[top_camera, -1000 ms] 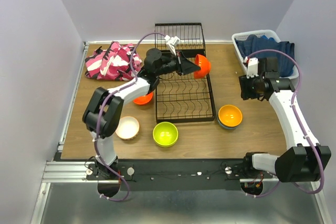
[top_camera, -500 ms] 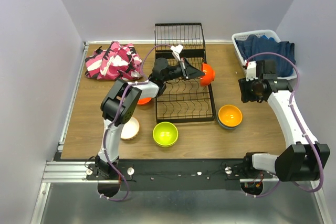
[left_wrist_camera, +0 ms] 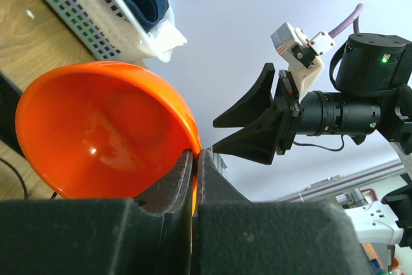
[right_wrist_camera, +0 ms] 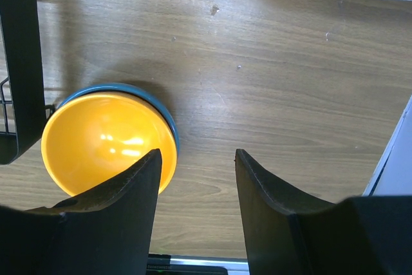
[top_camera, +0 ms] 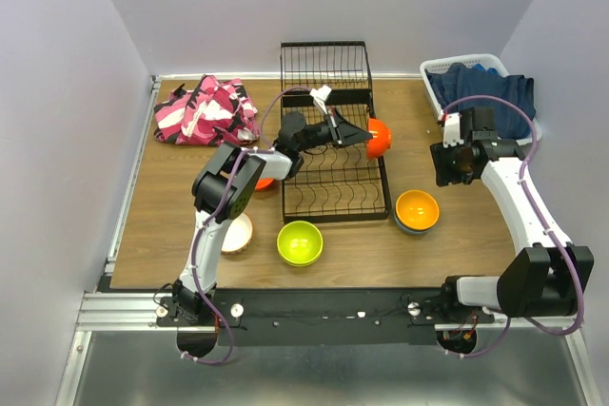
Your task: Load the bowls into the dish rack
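Note:
Next, the left gripper moves down and to the left in the top view over wires inside the rack's edge [top_camera: 364,161] and releases, since the red-orange bowl overhangs the rack's edge.
My left gripper [left_wrist_camera: 193,158] is shut on the rim of a red-orange bowl [left_wrist_camera: 96,133], which hangs tilted over the right edge of the black wire dish rack [top_camera: 333,178]. From above, that bowl [top_camera: 380,137] is at the tip of the left gripper [top_camera: 367,138]. My right gripper [right_wrist_camera: 196,165] is open with nothing between its fingers, above bare wood just right of an orange bowl [right_wrist_camera: 106,140] nested in a blue bowl [right_wrist_camera: 162,113]. A lime green bowl [top_camera: 300,241] and a cream-white bowl [top_camera: 231,232] sit near the table's front. Another red-orange bowl [top_camera: 260,183] lies partly hidden under the left arm.
A white laundry basket [top_camera: 440,92] holding dark blue cloth stands at the back right, close to the right arm. A pink patterned cloth [top_camera: 205,109] lies at the back left. Grey walls close in the table on three sides.
The left gripper carried the red-orange bowl a little right and toward the front along the rack's right edge, and the left elbow swung inward. The right arm barely moved.

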`<state>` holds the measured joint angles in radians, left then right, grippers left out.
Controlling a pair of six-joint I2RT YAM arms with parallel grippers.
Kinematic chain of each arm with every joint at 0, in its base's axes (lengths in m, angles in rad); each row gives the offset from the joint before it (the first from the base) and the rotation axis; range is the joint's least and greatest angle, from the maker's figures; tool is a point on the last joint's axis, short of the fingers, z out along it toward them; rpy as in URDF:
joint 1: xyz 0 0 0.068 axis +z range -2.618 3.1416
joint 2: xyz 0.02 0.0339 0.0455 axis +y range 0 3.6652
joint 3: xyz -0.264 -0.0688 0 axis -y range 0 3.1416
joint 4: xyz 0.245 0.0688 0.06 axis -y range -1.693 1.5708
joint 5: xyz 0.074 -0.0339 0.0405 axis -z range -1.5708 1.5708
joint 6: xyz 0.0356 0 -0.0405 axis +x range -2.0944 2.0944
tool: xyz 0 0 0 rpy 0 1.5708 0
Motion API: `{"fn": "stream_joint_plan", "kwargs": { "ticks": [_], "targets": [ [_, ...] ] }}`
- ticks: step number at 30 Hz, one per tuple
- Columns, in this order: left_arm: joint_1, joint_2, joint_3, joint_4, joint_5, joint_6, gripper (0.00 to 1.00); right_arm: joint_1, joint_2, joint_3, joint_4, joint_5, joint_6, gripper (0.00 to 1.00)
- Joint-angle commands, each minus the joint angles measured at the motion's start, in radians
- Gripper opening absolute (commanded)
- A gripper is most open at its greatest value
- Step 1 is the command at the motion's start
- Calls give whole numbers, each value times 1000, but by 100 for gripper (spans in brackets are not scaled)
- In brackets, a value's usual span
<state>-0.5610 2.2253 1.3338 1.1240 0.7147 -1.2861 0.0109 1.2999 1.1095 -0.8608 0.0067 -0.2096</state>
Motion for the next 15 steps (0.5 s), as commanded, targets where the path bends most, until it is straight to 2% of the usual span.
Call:
{"fn": "stream_joint_plan", "kwargs": {
  "ticks": [1, 9, 15],
  "targets": [
    [-8, -6, -31, 40, -61, -4, 0, -6, 19, 33, 8, 13, 3, 58],
    [-8, 7, -28, -64, -92, 8, 0, -6, 27, 39, 14, 9, 3, 58],
    [-8, 19, -41, -73, -98, 4, 0, -6, 19, 18, 25, 6, 4, 58]
  ]
}}
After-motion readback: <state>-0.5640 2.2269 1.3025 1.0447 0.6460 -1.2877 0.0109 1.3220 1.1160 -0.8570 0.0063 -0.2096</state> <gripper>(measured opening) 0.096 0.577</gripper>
